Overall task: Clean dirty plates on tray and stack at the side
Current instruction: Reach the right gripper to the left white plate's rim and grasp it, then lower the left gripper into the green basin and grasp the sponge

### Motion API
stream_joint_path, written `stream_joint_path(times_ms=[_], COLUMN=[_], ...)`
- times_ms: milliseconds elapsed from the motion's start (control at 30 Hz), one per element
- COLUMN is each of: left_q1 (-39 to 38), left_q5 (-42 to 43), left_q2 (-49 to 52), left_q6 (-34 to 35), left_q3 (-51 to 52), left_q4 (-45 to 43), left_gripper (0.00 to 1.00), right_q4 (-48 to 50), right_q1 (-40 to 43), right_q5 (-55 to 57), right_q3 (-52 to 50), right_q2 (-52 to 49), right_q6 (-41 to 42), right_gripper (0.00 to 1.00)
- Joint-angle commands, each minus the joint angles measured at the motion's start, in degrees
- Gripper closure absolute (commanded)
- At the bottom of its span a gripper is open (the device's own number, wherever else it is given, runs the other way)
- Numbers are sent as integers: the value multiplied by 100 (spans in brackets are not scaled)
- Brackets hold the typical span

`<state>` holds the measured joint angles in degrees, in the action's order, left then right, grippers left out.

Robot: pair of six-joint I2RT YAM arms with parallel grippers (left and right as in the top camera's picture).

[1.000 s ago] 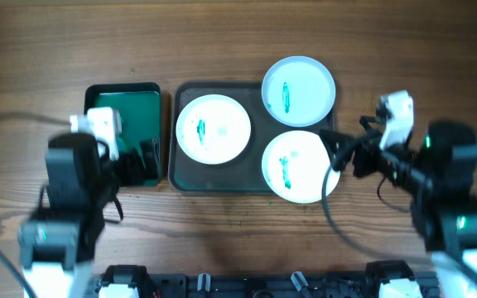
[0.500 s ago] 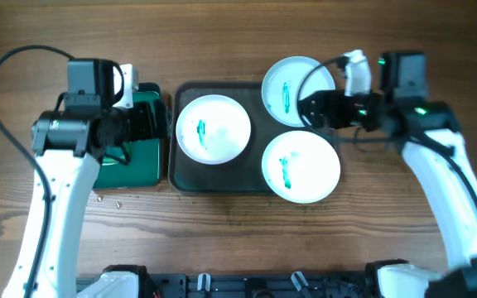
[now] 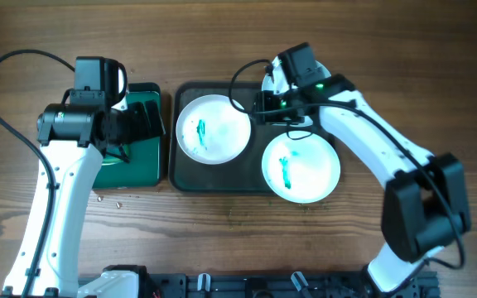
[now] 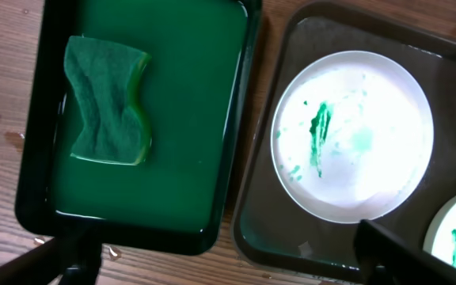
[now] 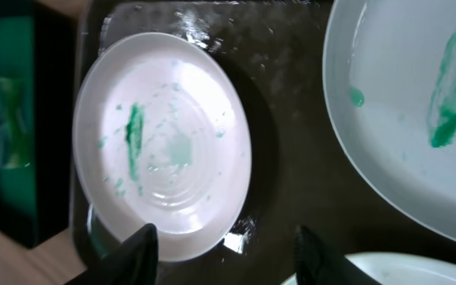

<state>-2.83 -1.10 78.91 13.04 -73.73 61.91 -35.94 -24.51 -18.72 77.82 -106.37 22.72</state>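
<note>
The sponge lies on the green tray's side away from the plates, so the robot's left gripper needs to move away from the dark tray and down onto the sponge.
The dark tray holds three white plates with teal smears. The left plate and the front right plate show from overhead; the back right plate is mostly hidden there under my right arm. My right gripper is half open and empty above the tray between the plates; in the right wrist view its fingers hang by the left plate's near rim. My left gripper is open and empty, over the green tray's right edge. The left plate also shows in the left wrist view.
A smaller green tray stands left of the dark tray; it holds a green sponge. Water drops lie on the wood by its front edge. Bare wooden table lies in front of and right of the dark tray.
My right arm has swung left from the table's right side to over the dark tray, covering the back right plate. My left arm has reached forward over the green tray.
</note>
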Motion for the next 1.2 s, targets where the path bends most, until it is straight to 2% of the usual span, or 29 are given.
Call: stream_joint_path(times_ms=[0,267,400,533,600,633,733,833,967,1167], left_q1=[39,39,63,173,280,328,501,592,680,994], left_q5=[-175,-179,-205,-227,-247,-267,-330,-330,-557,-577], left_q2=[50,61,72,72,94,107,238,525,1187,2131], left_q6=[138,90,92,94,90,90,4,-332,-380,-417], left_q3=[-90,-83,-83,-39,-26,-26,-17,-9,-9,-9], left_q4=[-17,90,87,83,90,87,68,50,44,-374], left_gripper=[0,0,9,14,18,21,31,36,45,50], right_q4=[83,505,667,745,743,743,743,767,833,835], right_q1=[-118,-234,-323,-398,-409,-409,-409,-409,-409,-409], right_q5=[221,201,199,291,457,511,680,717,713,713], right_q3=[114,114,114,98,96,90,44,-33,-144,-144], right_q2=[-483,-1049,-1281,-1346,-1346,-1346,-1346,-1346,-1346,-1346], right_q6=[28,-219,-177,-149,9,44,146,144,144,142], right_gripper=[50,60,67,83,94,96,96,96,96,96])
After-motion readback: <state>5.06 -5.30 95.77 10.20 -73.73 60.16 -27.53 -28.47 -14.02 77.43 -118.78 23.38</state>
